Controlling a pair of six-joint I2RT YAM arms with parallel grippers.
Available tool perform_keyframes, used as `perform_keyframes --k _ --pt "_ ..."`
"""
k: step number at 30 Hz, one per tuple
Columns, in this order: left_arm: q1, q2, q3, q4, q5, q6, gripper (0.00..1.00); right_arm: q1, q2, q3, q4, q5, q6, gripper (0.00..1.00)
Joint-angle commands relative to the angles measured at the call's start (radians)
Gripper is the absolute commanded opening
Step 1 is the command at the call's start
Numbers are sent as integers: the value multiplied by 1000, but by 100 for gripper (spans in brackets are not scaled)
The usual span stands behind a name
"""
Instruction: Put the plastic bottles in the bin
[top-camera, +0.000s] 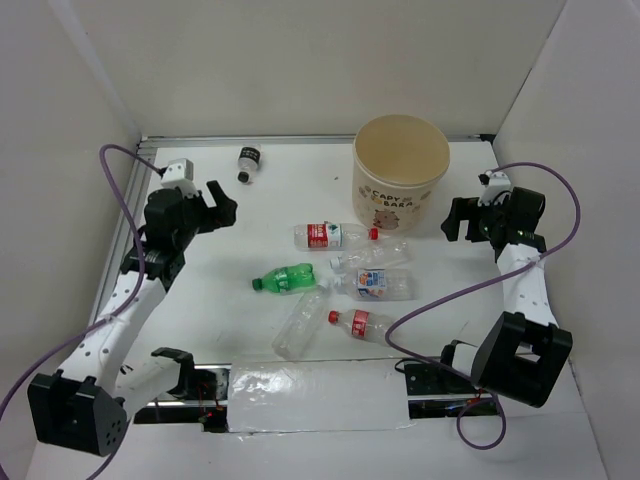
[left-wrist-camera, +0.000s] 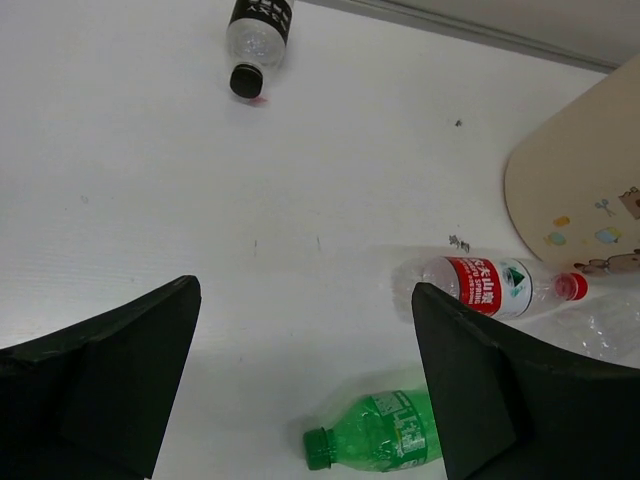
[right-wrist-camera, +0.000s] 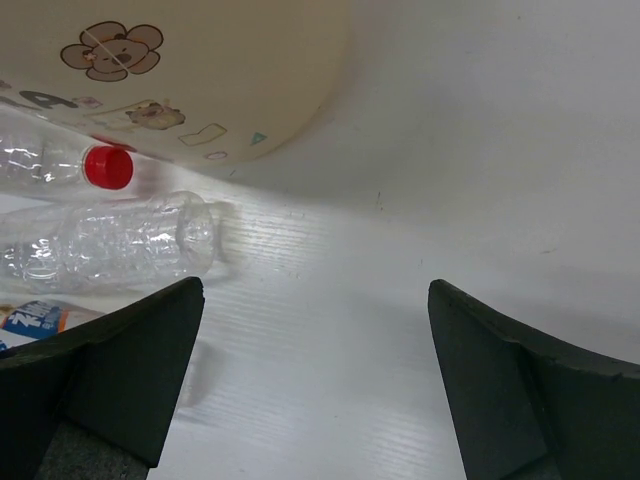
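Note:
The clear part of the black-label bottle (top-camera: 247, 163) (left-wrist-camera: 257, 40) is outward of my fingers and below them. My left gripper should move outward and down onto it next.
The cream bin (top-camera: 400, 175) stands at the back right, empty inside as far as shows; its side shows in the left wrist view (left-wrist-camera: 590, 180) and right wrist view (right-wrist-camera: 200, 70). Several bottles lie in the table's middle: a red-label one (top-camera: 330, 236) (left-wrist-camera: 495, 285), a green one (top-camera: 285, 278) (left-wrist-camera: 375, 432), a clear crushed one (top-camera: 375, 255) (right-wrist-camera: 110, 245), a blue-white label one (top-camera: 375, 285), a clear one (top-camera: 298, 325) and a red-capped one (top-camera: 358, 324). A black-label bottle (top-camera: 247, 163) (left-wrist-camera: 257, 40) lies at the back. My left gripper (top-camera: 215, 207) (left-wrist-camera: 305, 330) is open and empty. My right gripper (top-camera: 458, 222) (right-wrist-camera: 315, 330) is open and empty beside the bin.
White walls enclose the table on the left, back and right. A clear plastic sheet (top-camera: 320, 395) lies at the near edge between the arm bases. Purple cables (top-camera: 440, 300) loop off both arms.

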Motion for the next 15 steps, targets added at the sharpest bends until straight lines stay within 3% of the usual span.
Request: perform_keyframes --k 1,15 --pt "11 72 79 4 45 55 100 0 -23 26 22 -41 5 100" --pt "20 501 289 165 88 192 98 -9 18 44 -89 -221 -199 100"
